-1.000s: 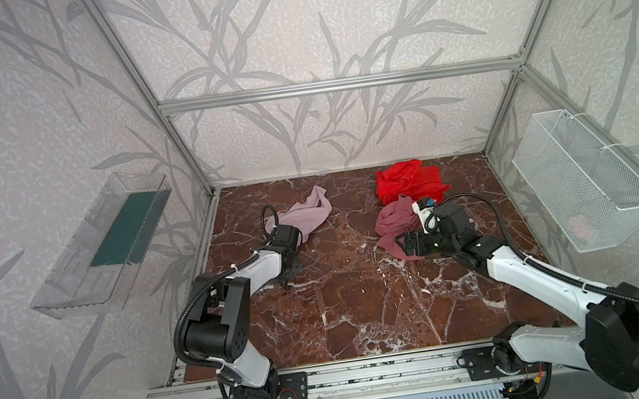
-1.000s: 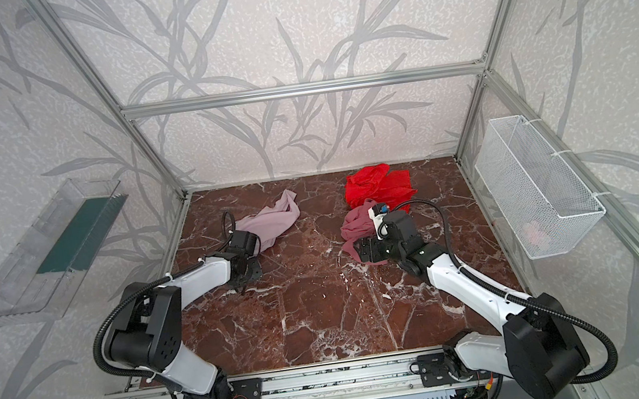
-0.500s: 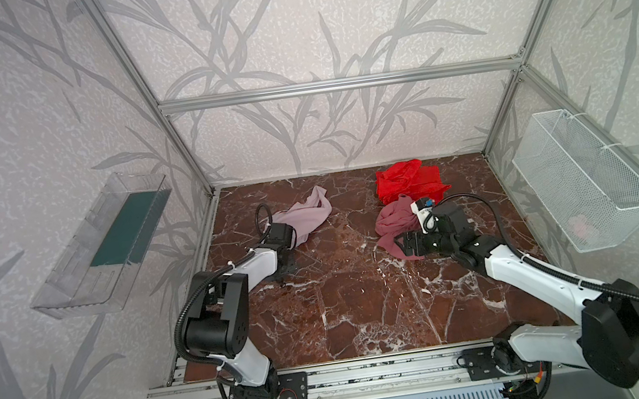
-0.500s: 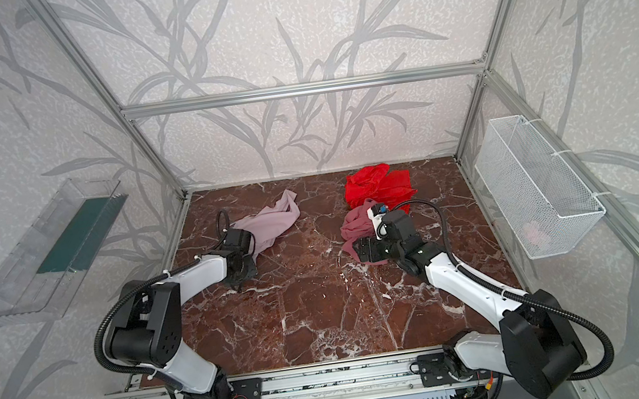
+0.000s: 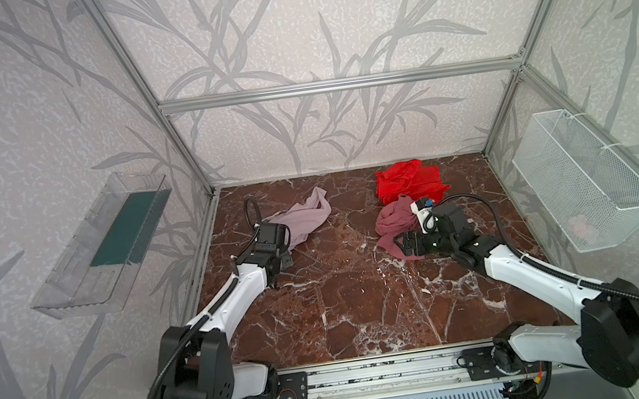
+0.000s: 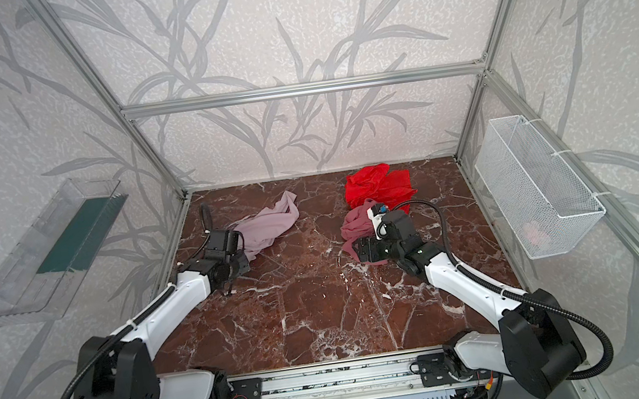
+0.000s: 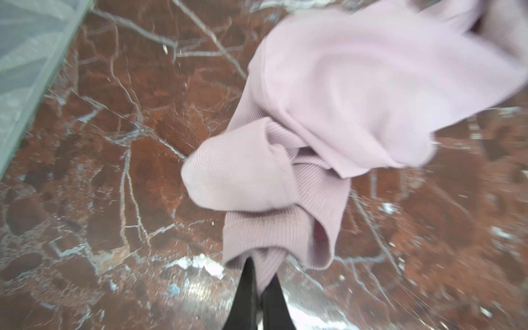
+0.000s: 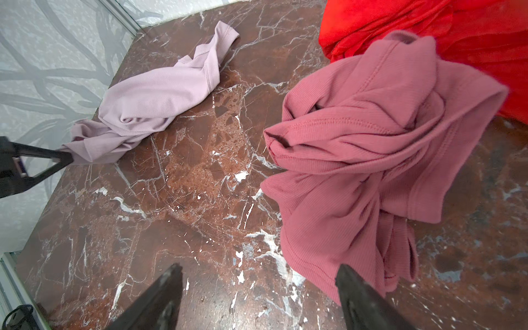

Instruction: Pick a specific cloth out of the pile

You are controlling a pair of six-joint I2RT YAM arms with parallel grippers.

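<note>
My left gripper will move up and outward as the lilac cloth stretches outward from its pinched near end. Then it will move down over the lilac cloth's far part [image 5: 314, 206] [image 7: 393, 33] and release.
The cloth [image 5: 306, 220] [image 6: 268, 225], pale lilac-pink and ribbed, lies stretched out at the back left of the marble floor, apart from the pile. My left gripper [image 5: 284, 256] [image 6: 240, 261] [image 7: 261, 271] is shut on the cloth's [image 7: 343, 100] near end, a fold pinched between the black fingers. The pile is a bright red cloth [image 5: 407, 180] [image 8: 428, 23] with a dusty-rose cloth [image 5: 394, 220] [image 8: 371, 143] against its front. My right gripper [image 5: 404, 244] [image 6: 363, 251] [image 8: 258, 268] is open and held well above the table, over the rose cloth's near edge. The lilac cloth [image 8: 154, 97] also shows in the right wrist view.
A white wire basket [image 5: 583, 178] hangs on the right wall and a clear plastic tray [image 5: 106, 245] on the left wall. Aluminium frame posts stand at the floor's corners. Bare marble [image 5: 343, 298] lies between the arms and toward the front rail.
My left gripper's jaws have shut on the near end of the lilac cloth. The right gripper has stayed at the rose cloth's edge, still open.
</note>
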